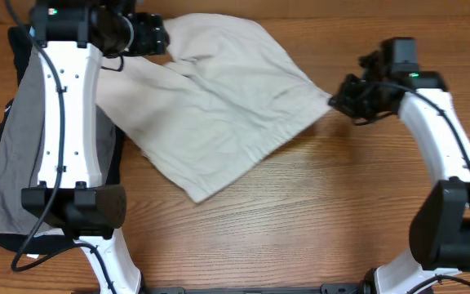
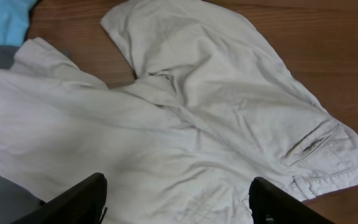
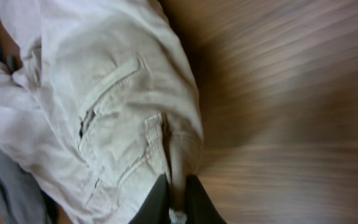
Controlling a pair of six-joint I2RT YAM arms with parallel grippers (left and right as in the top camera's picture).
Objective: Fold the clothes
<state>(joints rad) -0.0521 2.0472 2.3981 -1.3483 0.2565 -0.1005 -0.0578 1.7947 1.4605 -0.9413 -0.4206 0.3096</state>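
Note:
I should next move my right gripper to the right in the overhead view and back over empty wood, then open it, because the shorts (image 1: 219, 98) overlap the grey garment.
The beige shorts (image 1: 219, 98) lie spread and wrinkled on the wooden table, reaching from the back left to the right. My right gripper (image 1: 343, 100) is shut on the waistband corner of the shorts (image 3: 178, 168) at their right end, near a back pocket (image 3: 107, 99). My left gripper (image 1: 149, 37) is open and empty above the shorts' back left part; in its wrist view the two fingers (image 2: 176, 199) stand wide apart over the cloth (image 2: 185, 118).
A grey garment (image 1: 19, 131) lies on a dark one at the table's left edge, partly under my left arm. A light-blue garment (image 2: 2, 18) shows at the far left corner. Bare wood (image 1: 317, 212) fills the front and right.

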